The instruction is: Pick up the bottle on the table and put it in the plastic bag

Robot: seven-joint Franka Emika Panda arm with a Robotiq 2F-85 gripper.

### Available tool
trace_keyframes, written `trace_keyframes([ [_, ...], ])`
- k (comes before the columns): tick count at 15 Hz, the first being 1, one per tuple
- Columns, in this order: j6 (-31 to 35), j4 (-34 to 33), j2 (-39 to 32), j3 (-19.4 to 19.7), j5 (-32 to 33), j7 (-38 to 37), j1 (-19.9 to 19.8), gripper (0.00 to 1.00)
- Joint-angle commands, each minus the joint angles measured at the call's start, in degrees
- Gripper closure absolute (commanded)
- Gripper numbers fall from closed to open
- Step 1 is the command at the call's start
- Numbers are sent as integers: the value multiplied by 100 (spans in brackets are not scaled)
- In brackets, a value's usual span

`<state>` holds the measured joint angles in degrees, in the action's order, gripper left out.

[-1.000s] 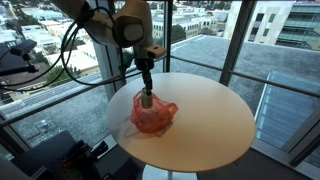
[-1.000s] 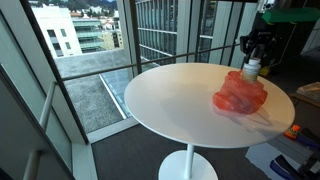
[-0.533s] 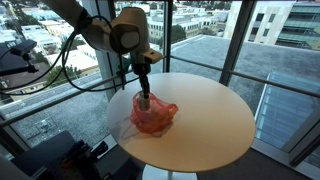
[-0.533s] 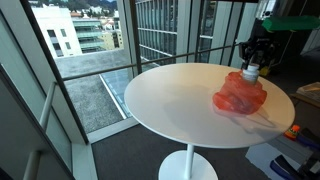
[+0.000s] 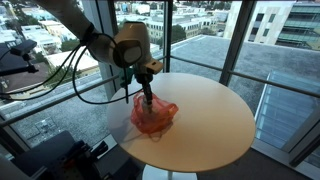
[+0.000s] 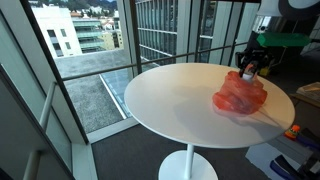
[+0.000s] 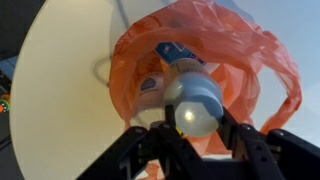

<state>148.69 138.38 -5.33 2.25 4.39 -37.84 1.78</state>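
My gripper moves down next, lowering the clear bottle deeper into the bag's opening (image 5: 151, 108) (image 7: 184, 62) to release the bottle's top, as the bottle's lower part already hangs inside.
An orange-red plastic bag (image 5: 153, 117) lies open on the round cream table (image 5: 215, 125); it shows in both exterior views (image 6: 240, 96) and fills the wrist view (image 7: 235, 60). My gripper (image 7: 190, 125) is shut on the top of a whitish bottle (image 7: 178, 82) with a pale lid. The bottle hangs upright with its lower part inside the bag's mouth. In the exterior views the gripper (image 5: 147, 93) (image 6: 250, 70) is right above the bag, and the bottle is mostly hidden by the fingers and the plastic.
The table stands beside floor-to-ceiling windows with a railing (image 6: 160, 40) and city buildings outside. Black equipment (image 5: 70, 155) sits on the floor by the table's edge. Coloured items (image 6: 292, 130) lie on the floor beyond the table.
The arm has tilted and lowered slightly. The bottle has sunk further into the bag's mouth, still held in the gripper.
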Motion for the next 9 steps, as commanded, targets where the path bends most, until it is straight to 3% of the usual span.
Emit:
trace_keyframes([
  [1, 165, 75, -130, 42, 24, 71, -21, 81],
  [7, 231, 134, -300, 123, 78, 39, 14, 80],
  [8, 235, 134, -303, 128, 83, 35, 14, 59],
  [9, 229, 132, -303, 131, 82, 38, 12, 31],
])
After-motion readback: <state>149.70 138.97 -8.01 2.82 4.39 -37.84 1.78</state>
